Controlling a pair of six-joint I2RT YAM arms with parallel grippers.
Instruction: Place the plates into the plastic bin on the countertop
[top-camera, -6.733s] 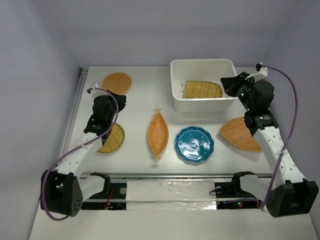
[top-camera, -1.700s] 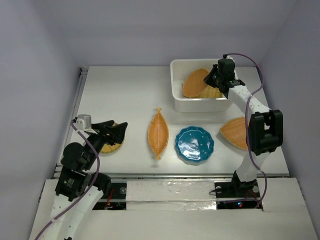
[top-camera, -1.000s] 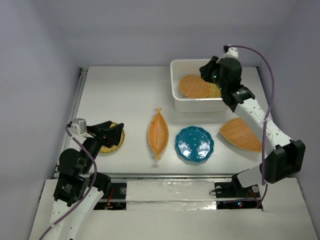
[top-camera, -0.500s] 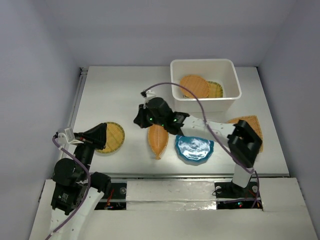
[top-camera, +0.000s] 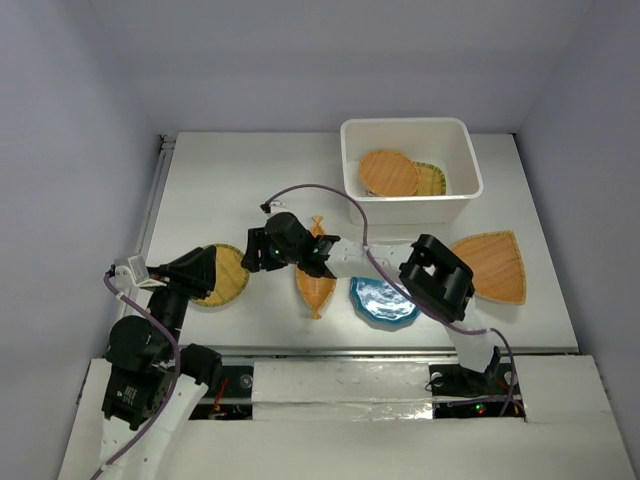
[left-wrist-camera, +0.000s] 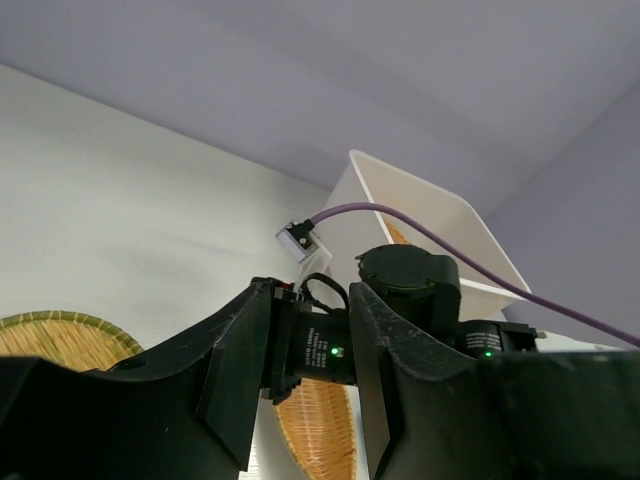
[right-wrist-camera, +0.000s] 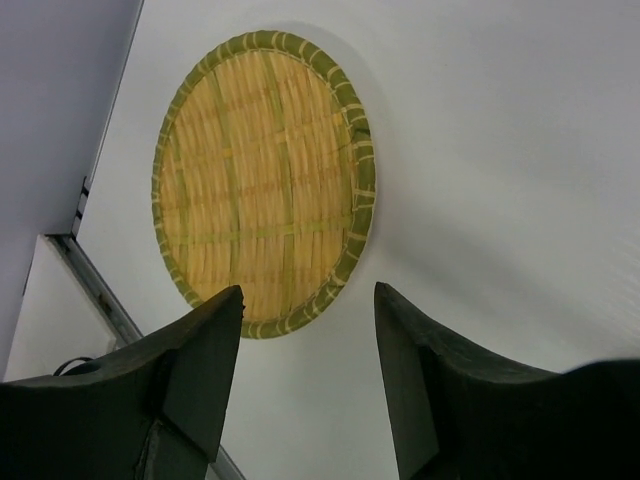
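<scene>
I should next lower my right gripper to the woven plate's rim, on the side facing the leaf-shaped plate (top-camera: 316, 285).
The white plastic bin (top-camera: 462, 190) stands at the back right of the countertop (top-camera: 230, 190), with a round orange plate (top-camera: 389, 172) and a yellow plate (top-camera: 433, 178) inside. A green-rimmed round woven plate (top-camera: 230, 280) (right-wrist-camera: 265, 180) lies front left. My right arm reaches across to it, and my right gripper (top-camera: 252, 256) (right-wrist-camera: 308, 292) hangs open just beside its rim. My left gripper (top-camera: 210, 264) (left-wrist-camera: 310, 295) hovers open over that plate's left side, holding nothing. The leaf-shaped plate (top-camera: 316, 285) (left-wrist-camera: 318, 430) and the teal plate (top-camera: 383, 303) lie partly under the right arm. A fan-shaped plate (top-camera: 492, 265) lies right.
A metal rail (top-camera: 152, 215) runs along the countertop's left edge. The right arm's purple cable (top-camera: 330, 192) loops above the middle of the countertop. The two grippers are close together over the front-left plate.
My right arm has swung further left from over the bin to the round plate's edge, and its jaws have opened. The left arm has risen and moved toward the front.
</scene>
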